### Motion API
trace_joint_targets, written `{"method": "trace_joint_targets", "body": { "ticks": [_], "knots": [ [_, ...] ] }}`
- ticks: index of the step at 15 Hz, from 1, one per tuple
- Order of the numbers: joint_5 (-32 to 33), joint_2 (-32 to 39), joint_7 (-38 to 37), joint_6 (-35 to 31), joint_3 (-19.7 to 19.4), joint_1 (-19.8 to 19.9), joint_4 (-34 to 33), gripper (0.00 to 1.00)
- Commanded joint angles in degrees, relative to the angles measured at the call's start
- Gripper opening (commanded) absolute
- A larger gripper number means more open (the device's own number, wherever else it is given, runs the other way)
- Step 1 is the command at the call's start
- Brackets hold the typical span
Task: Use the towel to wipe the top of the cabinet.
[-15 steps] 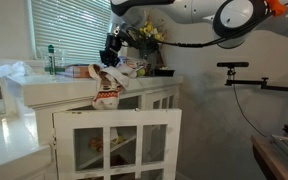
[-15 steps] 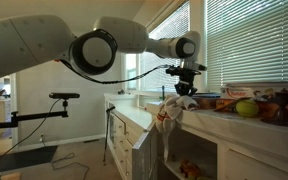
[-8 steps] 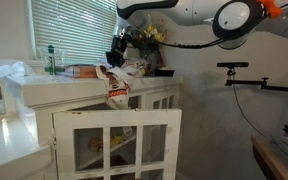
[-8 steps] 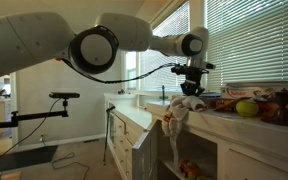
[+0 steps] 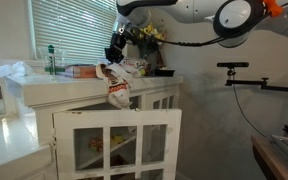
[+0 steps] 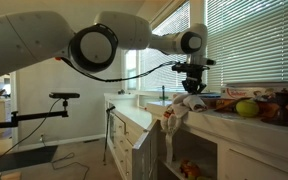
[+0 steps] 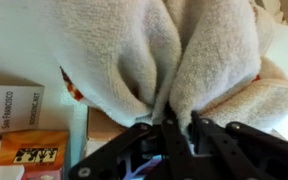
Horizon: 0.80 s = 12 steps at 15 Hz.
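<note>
The robot's gripper will next go up, then over the boxes by the window (image 5: 81,71) and down to let go of the towel. It will lift first because the towel drapes over the cabinet's front edge.
A white towel with red and orange print (image 5: 116,85) hangs from my gripper (image 5: 113,60) over the front edge of the white cabinet top (image 5: 44,88). It also shows in an exterior view (image 6: 176,112), draped below the gripper (image 6: 192,90) onto the countertop (image 6: 234,124). In the wrist view the towel (image 7: 144,50) fills the frame, and the gripper (image 7: 179,125) is shut on a fold of it. Part of the towel lies on the cabinet top, part hangs down the cabinet front.
On the cabinet top stand a green bottle (image 5: 52,60), white bags (image 5: 12,70), boxes (image 7: 24,150), flowers (image 5: 147,35) and fruit (image 6: 246,108). A glass cabinet door (image 5: 119,140) stands open below. A camera tripod arm (image 5: 249,80) stands to the side.
My gripper has carried the towel sideways along the front edge of the cabinet top over the last second, then begun to rise.
</note>
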State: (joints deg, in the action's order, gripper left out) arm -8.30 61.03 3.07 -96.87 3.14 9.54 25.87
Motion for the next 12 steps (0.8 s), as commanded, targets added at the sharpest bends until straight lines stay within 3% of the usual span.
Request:
{"method": "trace_joint_targets", "body": {
  "ticks": [1, 5, 12],
  "knots": [
    [3.45, -3.7, 1.11, -4.36, -2.09, -1.62, -0.03, 0.03],
    [7.64, -7.78, 2.97, -8.47, -4.58, -2.53, -0.65, 0.03],
    [13.6, -11.49, 14.3, -18.53, -7.28, -3.1, -1.01, 0.03]
  ]
}}
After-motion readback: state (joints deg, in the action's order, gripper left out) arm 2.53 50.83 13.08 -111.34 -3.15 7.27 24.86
